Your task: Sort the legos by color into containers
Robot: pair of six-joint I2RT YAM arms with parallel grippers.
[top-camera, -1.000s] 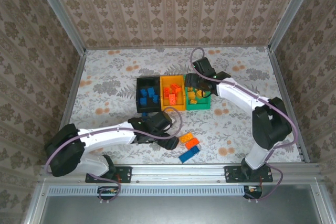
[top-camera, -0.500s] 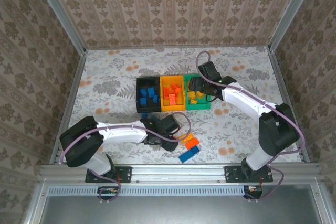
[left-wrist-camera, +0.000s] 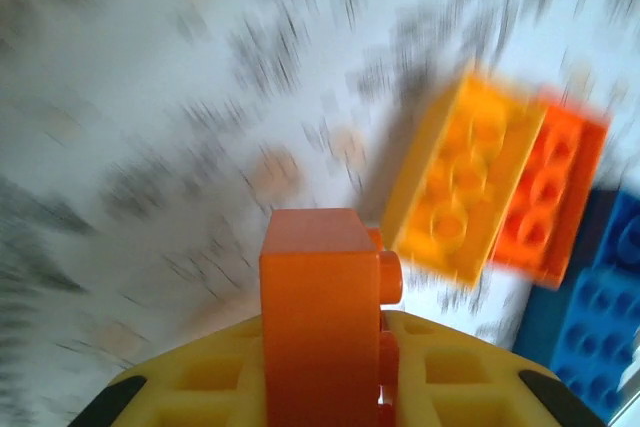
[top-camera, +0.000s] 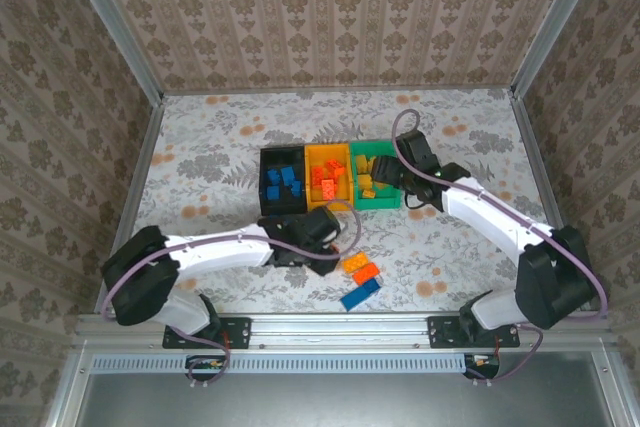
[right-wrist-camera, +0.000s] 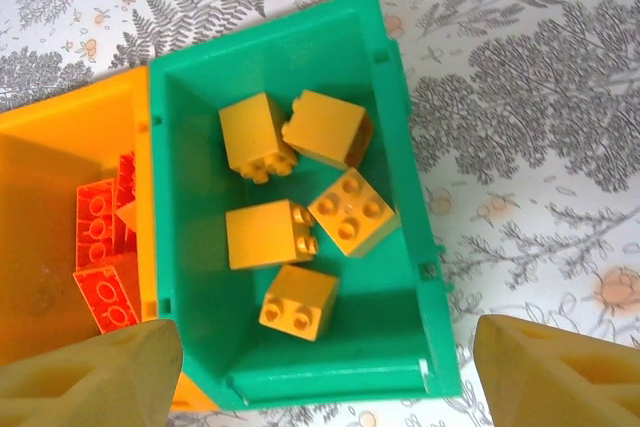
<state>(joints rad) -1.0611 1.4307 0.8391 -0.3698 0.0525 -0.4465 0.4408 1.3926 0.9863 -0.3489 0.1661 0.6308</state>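
Observation:
I should lift the lego with my left gripper next and carry it outward over the far end of the orange-yellow bin (top-camera: pixel 329 151) to let it go. That bin already holds red-orange legos.
My left gripper (top-camera: pixel 326 255) is shut on a red-orange lego (left-wrist-camera: pixel 322 317), held upright between its yellow fingers (left-wrist-camera: pixel 470 377) near the table's front. Just right of it lie three loose legos: a yellow-orange one (top-camera: pixel 353 263) (left-wrist-camera: pixel 465 187), a red-orange one (top-camera: pixel 367 273) (left-wrist-camera: pixel 548 197) and a blue one (top-camera: pixel 361 293) (left-wrist-camera: pixel 595 317). The containers stand in a row: a black bin (top-camera: pixel 264 182) with blue legos, an orange-yellow bin (top-camera: pixel 329 151) (right-wrist-camera: pixel 60 157) with red-orange legos (right-wrist-camera: pixel 100 237), and a green bin (top-camera: pixel 378 203) (right-wrist-camera: pixel 410 177) with several yellow legos (right-wrist-camera: pixel 270 232). My right gripper (top-camera: pixel 393 181) (right-wrist-camera: pixel 325 377) hangs open and empty over the green bin's near end.
Patterned walls and metal posts close in the floral tabletop (top-camera: pixel 200 167) on three sides. The metal rail (top-camera: pixel 330 327) with both arm bases runs along the front edge. The right arm's forearm (top-camera: pixel 490 212) slants across the table's right side.
My left gripper has gone from open to shut on the red-orange lego. The right arm has drawn back to the right, off the green bin's middle.

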